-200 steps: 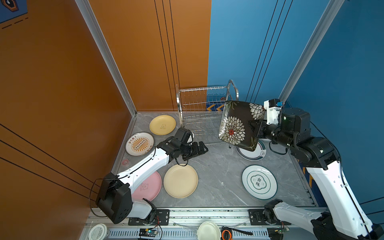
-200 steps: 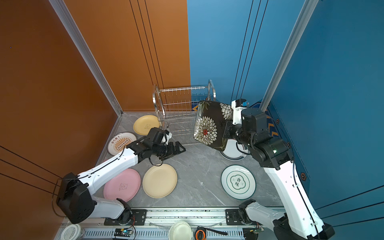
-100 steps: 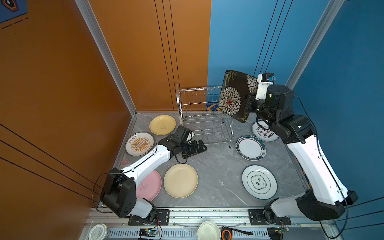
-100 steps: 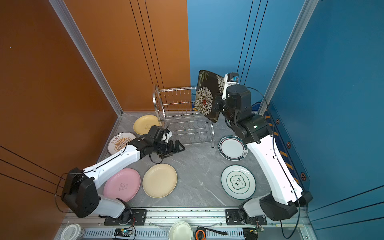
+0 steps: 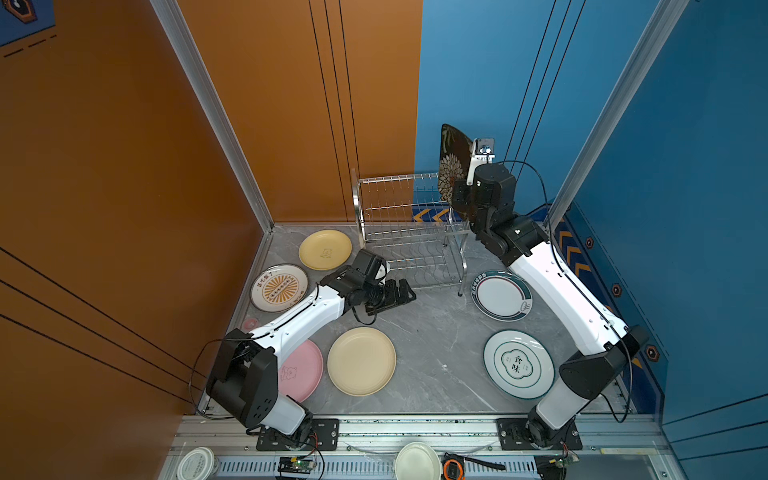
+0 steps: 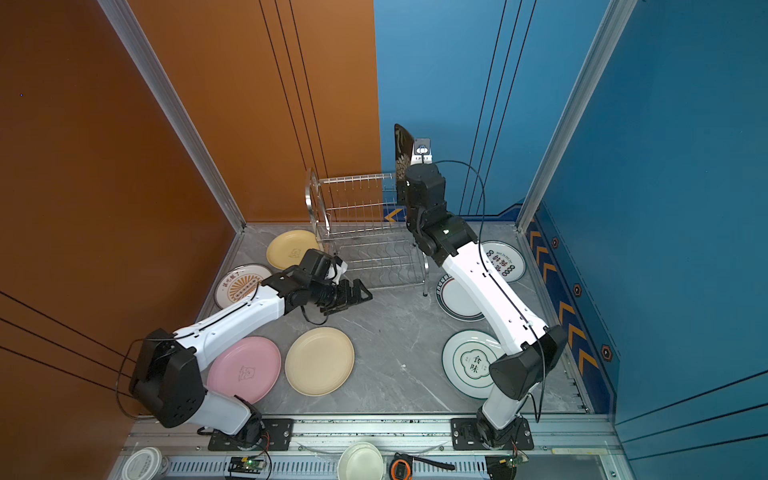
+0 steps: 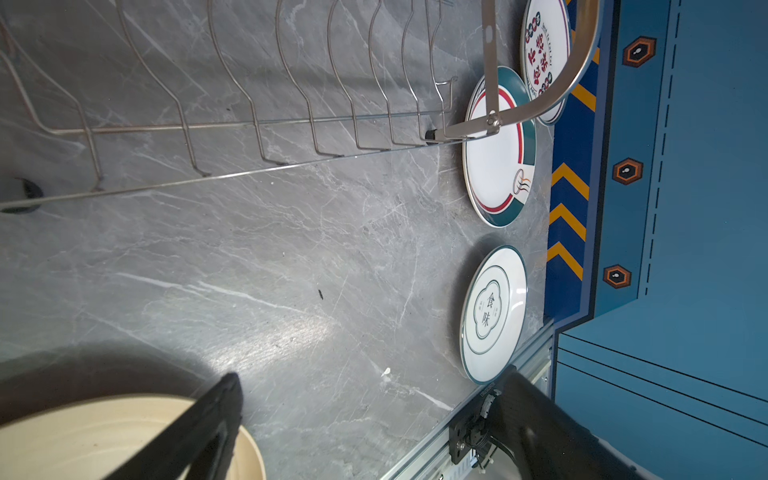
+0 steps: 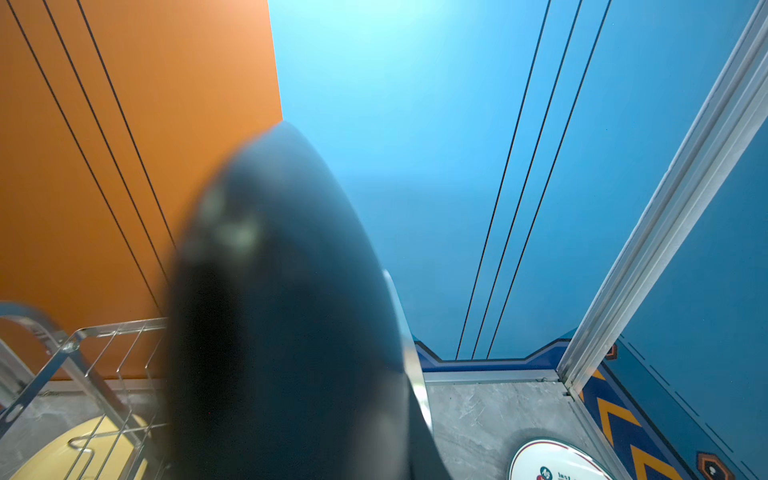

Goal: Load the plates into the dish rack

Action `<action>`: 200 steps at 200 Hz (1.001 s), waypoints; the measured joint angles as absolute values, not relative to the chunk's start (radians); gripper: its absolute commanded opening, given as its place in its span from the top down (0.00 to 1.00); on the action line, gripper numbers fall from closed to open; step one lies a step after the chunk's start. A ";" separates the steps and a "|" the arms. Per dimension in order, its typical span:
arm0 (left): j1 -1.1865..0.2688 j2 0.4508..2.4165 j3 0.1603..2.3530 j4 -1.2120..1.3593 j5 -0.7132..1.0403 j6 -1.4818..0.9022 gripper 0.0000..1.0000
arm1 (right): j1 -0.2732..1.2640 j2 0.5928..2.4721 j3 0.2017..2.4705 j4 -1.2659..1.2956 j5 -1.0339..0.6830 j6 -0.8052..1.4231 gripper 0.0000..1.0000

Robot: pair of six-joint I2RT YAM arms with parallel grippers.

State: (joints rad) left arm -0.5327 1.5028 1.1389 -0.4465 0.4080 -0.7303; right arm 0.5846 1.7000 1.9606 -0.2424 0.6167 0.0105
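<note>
Next I will lower my right gripper to seat the upright black plate in the rack's upper end slot (image 5: 451, 225) and release it, since that slot lies empty below.
My right gripper (image 5: 462, 198) is shut on the black square floral plate (image 5: 452, 166), holding it upright and edge-on above the right end of the steel dish rack (image 5: 399, 232). In the right wrist view the plate's dark back (image 8: 282, 311) is blurred and hides the jaws. The rack holds no plates. My left gripper (image 5: 401, 291) hovers open and empty low over the table by the rack's front. On the table lie yellow (image 5: 325, 249), sunburst (image 5: 279, 287), pink (image 5: 301, 372) and cream (image 5: 361, 360) plates, plus white ones (image 5: 500, 295), (image 5: 518, 364), (image 6: 503, 261).
Orange and blue walls close in behind the rack. A small white bowl (image 5: 417, 461), a white lidded tub (image 5: 197, 463) and an orange tape measure (image 5: 453, 469) sit on the front rail. Bare grey tabletop (image 5: 432, 332) lies between the plates.
The right arm has raised the black plate from over the table's right side up and back over the rack's right end, turning it edge-on. The left arm has barely moved.
</note>
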 measured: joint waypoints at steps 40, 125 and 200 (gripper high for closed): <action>-0.516 1.503 1.140 -0.462 0.441 -0.714 0.02 | 0.598 1.772 1.977 -0.141 0.701 -0.067 1.00; -0.511 1.518 1.140 -0.477 0.476 -0.695 0.02 | 0.593 1.860 2.028 -0.086 0.747 -0.108 1.00; -0.509 1.520 1.140 -0.483 0.476 -0.691 0.02 | 0.568 1.867 1.983 -0.081 0.745 -0.044 1.00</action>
State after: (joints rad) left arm -0.5087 1.5200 1.1404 -0.4831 0.4763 -0.6914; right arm 0.5682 1.8671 1.9831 -0.0814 0.7448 -0.0444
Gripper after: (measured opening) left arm 0.982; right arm 0.145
